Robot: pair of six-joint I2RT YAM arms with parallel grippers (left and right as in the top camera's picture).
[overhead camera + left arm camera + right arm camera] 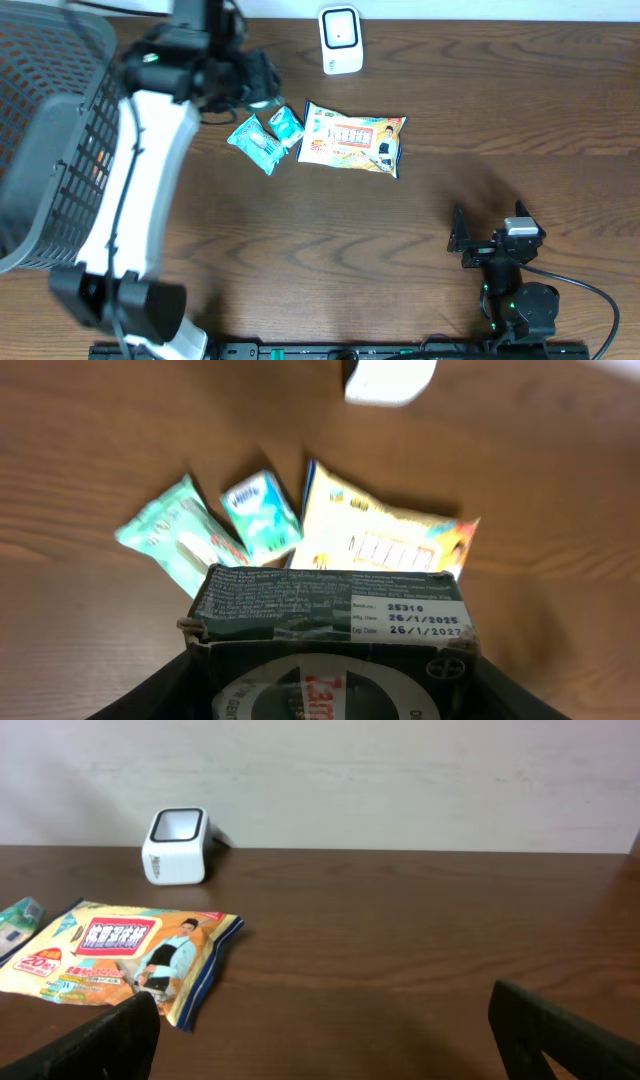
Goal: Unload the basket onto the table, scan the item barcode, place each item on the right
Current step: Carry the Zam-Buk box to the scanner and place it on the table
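Observation:
The dark green box (330, 610) will go down and back past the teal packets next, as I lower it to there with my left gripper.
A dark green box (330, 610) with a white date label fills the bottom of the left wrist view, and my left gripper (335, 680) is shut on it from both sides. In the overhead view that gripper (250, 85) hovers at the back left of the table, above the packets and left of the white barcode scanner (340, 40). The scanner (390, 380) sits at the top edge of the left wrist view, beyond the box. My right gripper (488, 235) rests open near the front right, nothing between its fingers (110, 1040); the scanner (178, 845) stands far ahead of it.
An orange snack bag (352, 140) and two teal packets (255, 143) (285, 125) lie on the wooden table below the held box. A grey mesh basket (50, 130) stands at the left edge.

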